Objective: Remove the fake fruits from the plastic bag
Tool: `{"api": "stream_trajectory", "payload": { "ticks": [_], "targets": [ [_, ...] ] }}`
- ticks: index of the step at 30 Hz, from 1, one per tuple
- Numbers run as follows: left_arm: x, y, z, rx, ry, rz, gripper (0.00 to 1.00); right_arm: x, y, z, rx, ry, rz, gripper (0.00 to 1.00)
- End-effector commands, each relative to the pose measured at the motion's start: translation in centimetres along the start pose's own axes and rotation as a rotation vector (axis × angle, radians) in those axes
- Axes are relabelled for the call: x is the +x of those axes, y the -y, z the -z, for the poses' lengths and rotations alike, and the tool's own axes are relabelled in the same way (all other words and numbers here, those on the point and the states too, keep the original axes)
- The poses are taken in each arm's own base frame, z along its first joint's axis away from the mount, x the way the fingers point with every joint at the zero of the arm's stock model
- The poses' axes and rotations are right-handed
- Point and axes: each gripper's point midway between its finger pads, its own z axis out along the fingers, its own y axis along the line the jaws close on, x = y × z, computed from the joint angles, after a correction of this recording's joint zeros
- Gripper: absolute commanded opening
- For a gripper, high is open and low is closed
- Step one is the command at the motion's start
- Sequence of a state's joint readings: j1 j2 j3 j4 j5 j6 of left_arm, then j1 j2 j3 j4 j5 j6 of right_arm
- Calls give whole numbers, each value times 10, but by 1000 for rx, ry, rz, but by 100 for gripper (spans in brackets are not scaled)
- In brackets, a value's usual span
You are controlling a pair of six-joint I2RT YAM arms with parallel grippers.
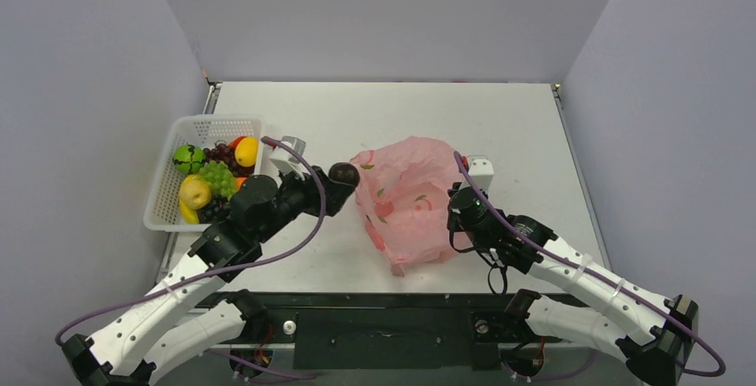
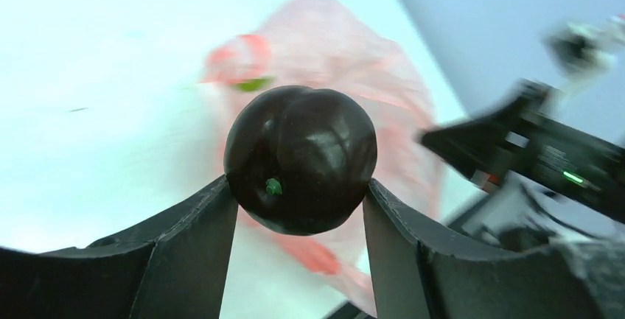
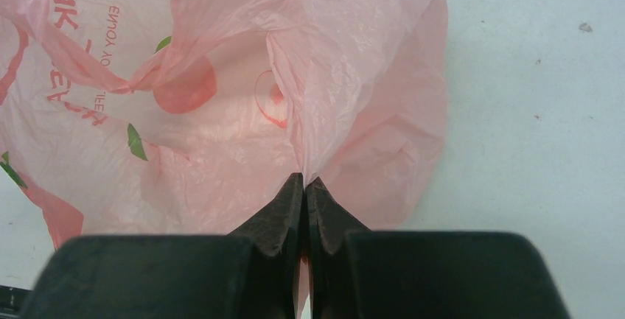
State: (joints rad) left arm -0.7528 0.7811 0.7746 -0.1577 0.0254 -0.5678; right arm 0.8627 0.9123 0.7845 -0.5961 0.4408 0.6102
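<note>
I will swing my left gripper over the basket's far end (image 1: 229, 132) next and let go of the plum. The basket is to the left of my left gripper in the top view and already has fruits in it.
The pink plastic bag (image 1: 408, 199) lies crumpled mid-table, with fruit prints on its film (image 3: 221, 105). My left gripper (image 1: 343, 178) is shut on a dark, nearly black glossy plum (image 2: 301, 158), held just off the bag's left edge, above the table. A small green stem stub shows on the fruit's side facing the left wrist camera. My right gripper (image 3: 304, 183) is shut on a fold of the bag's film at the bag's right side (image 1: 456, 201). Other fake fruits (image 1: 209, 181), among them yellow, green and orange ones and dark grapes, lie in the white basket. No fruit is seen inside the open bag.
The white mesh basket (image 1: 166, 192) stands at the table's left edge, right beside my left arm. Grey walls close in the table on three sides. Purple cables loop over both arms.
</note>
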Motion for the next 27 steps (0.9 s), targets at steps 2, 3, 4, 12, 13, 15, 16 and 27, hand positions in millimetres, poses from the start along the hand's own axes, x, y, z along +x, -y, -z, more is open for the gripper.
{"api": "stream_trajectory", "payload": {
  "ticks": [2,3,4,12,13,15,16,27],
  "targets": [
    [-29,-100,50,-566,60,-146,0,-4,2,0,2,20,-23,0],
    [-35,-102,51,-584,63,-165,0,-3,2,0,2,19,-23,0],
    [-38,-109,51,-622,51,-211,0,-3,2,-1,3,18,-22,0],
    [-96,-164,40,-727,119,-29,0,-8,-2,4,-26,31,-42,0],
    [-110,-172,41,-715,174,27,0,-8,-3,4,-31,30,-42,0],
    [-128,-191,47,-742,254,91,0,-12,-5,6,-41,34,-46,0],
    [-139,-206,54,-779,298,116,0,-12,-5,6,-43,33,-45,0],
    [-180,-310,96,-1185,407,114,0,-13,-10,6,-55,21,-56,0]
  ]
}}
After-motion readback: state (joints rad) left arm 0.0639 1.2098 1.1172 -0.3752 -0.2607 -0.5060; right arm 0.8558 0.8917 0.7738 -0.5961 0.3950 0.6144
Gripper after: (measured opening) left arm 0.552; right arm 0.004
